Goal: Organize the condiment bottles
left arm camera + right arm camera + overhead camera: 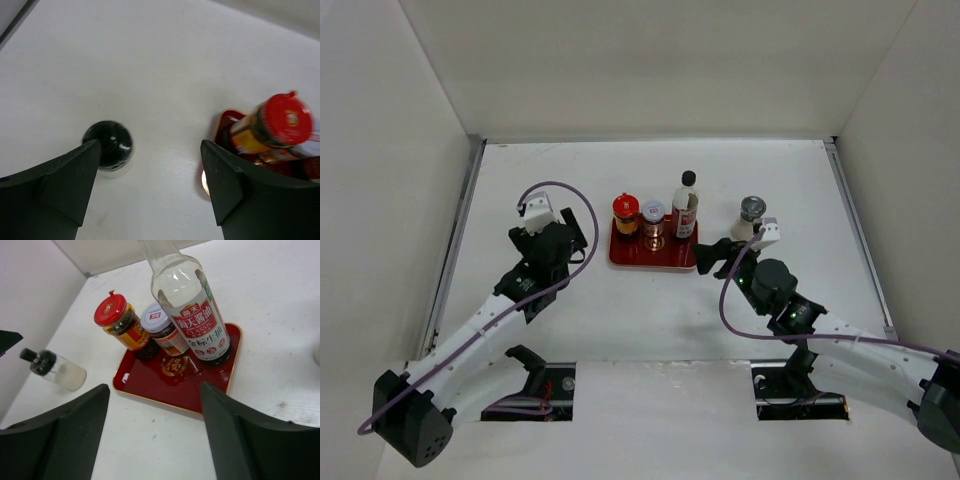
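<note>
My left gripper has the black-lidded jar to its left in the left wrist view, so I will shift it that way and lower it around the black lid.
A red tray holds a red-lidded jar, a white-lidded jar and a tall clear black-capped bottle with a red label. A grey-lidded jar stands on the table right of the tray. My left gripper is open and empty just left of the tray. In the left wrist view, the black-lidded jar stands on the table by the left finger, with the red-lidded jar at right. My right gripper is open and empty at the tray's near right corner.
The right wrist view shows the tray with the red-lidded jar, white-lidded jar and tall bottle, and the black-capped jar on the table to its left. White walls enclose the table.
</note>
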Controlling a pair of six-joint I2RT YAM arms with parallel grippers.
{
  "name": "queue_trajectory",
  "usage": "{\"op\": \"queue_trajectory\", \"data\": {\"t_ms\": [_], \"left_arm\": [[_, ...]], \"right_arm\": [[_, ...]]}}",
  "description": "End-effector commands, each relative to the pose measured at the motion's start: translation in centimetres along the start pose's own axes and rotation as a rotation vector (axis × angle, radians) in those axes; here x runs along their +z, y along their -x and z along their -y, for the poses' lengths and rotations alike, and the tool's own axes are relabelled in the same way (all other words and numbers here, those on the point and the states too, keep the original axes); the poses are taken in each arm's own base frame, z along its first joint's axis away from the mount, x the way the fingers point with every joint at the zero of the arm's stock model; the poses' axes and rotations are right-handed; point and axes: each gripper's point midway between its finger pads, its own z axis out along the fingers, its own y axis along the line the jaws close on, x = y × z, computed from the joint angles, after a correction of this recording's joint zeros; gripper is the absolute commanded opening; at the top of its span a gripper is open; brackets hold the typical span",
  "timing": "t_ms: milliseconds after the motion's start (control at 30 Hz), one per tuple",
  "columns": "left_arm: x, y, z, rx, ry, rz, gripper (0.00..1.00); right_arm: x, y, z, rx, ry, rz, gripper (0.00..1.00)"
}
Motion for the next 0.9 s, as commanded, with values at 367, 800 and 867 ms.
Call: {"op": "queue_trajectory", "data": {"t_ms": [367,800,867], "left_arm": [[3.8,-5.9,-4.6,0.059,0.206,-0.116,0.81],[4.0,-4.8,-3.3,0.055,0.157,-0.039,0.35],[2.5,-3.4,-1.4,0.058,0.088,-0.003,0.33]], "right_arm": [[0.3,1.0,-1.5,0.021,0.049,0.032,0.98],[0.3,1.1,-1.6,0.015,0.049,0.035,0.69],[0.3,1.1,-1.7,0.011,0.051,0.033,0.69]]}}
